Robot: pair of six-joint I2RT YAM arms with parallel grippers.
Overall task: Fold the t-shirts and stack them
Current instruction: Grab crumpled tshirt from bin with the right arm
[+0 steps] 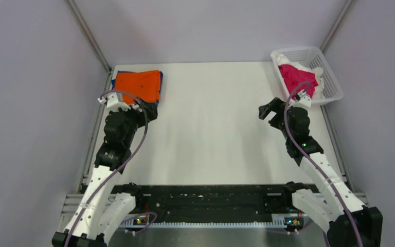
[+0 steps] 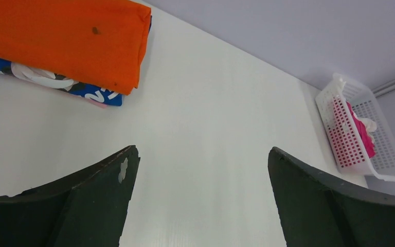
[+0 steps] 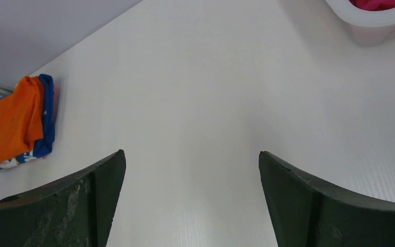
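Observation:
The right gripper will next reach outward over the basket's near rim and down onto the magenta-red t-shirt's middle (image 1: pixel 299 78), because the crumpled magenta-red t-shirt lies in the basket outward of the gripper.
A folded orange t-shirt (image 1: pixel 138 85) lies on top of a folded blue t-shirt with white marks (image 1: pixel 161 77) at the far left of the table. Both also show in the left wrist view, orange (image 2: pixel 67 41) over blue (image 2: pixel 97 95), and in the right wrist view, orange (image 3: pixel 10 121) and blue (image 3: pixel 46 118). A crumpled magenta-red t-shirt (image 1: pixel 295 77) lies in the basket. My left gripper (image 1: pixel 145 110) is open and empty, just in front of the stack (image 2: pixel 201 150). My right gripper (image 1: pixel 268 109) is open and empty over bare table, in front of the basket (image 3: pixel 191 152).
A white plastic mesh basket (image 1: pixel 331 85) stands at the far right corner, with some white cloth beside the magenta shirt. The white table (image 1: pixel 211 134) is walled by grey panels on the left, back and right. A black rail runs along the near edge.

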